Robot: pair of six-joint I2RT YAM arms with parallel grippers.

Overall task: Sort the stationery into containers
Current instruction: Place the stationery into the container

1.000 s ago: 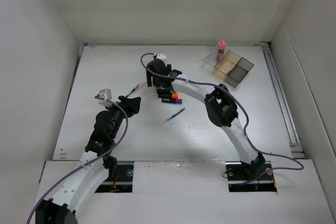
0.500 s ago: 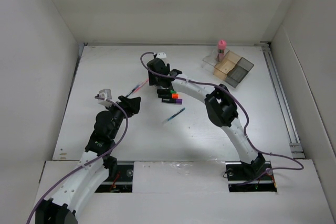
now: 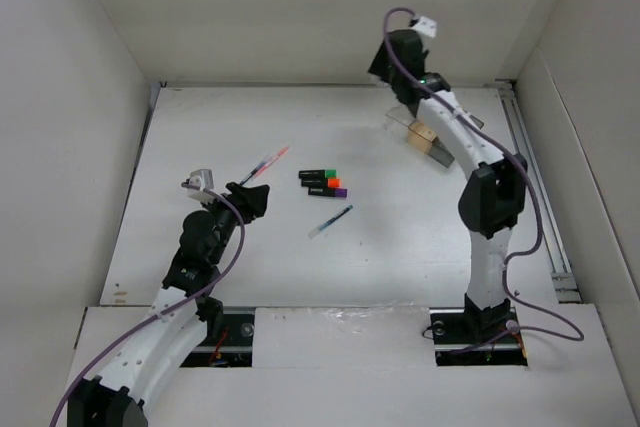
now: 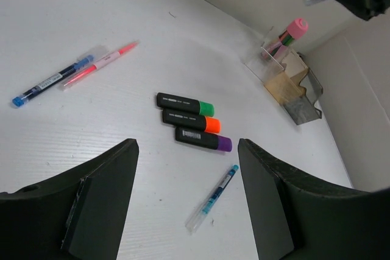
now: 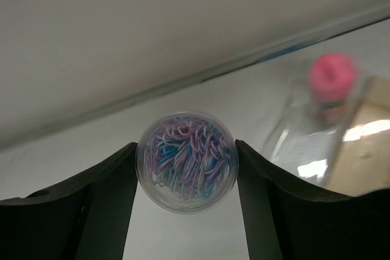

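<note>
My right gripper shifts next over the clear compartment's empty near end (image 5: 297, 155), below it and toward the right in its wrist view, then lowers and releases the jar (image 5: 186, 161).
My right gripper (image 3: 385, 67) is raised at the back of the table, near the tray (image 3: 424, 134), and is shut on the small round jar (image 5: 186, 161) full of coloured paper clips. The pink-capped bottle (image 5: 332, 74) stands in the tray's clear compartment (image 5: 304, 141), to the right of the jar. My left gripper (image 4: 189, 211) is open and empty, hovering left of the three markers, green (image 4: 183, 103), orange (image 4: 190, 120) and purple (image 4: 203, 139). The blue-white pen (image 4: 213, 197) lies just in front of it. The pink-red pen (image 4: 100, 64) lies further left.
A second blue pen (image 4: 52, 80) lies beside the pink-red pen. The tray (image 4: 292, 83) with the bottle (image 4: 291, 31) sits at the back right near the wall. My right arm (image 3: 480, 187) partly hides the tray from above.
My right arm has swung from beside the markers at mid-table up to the back right by the tray, carrying the jar. The left arm has not moved.
</note>
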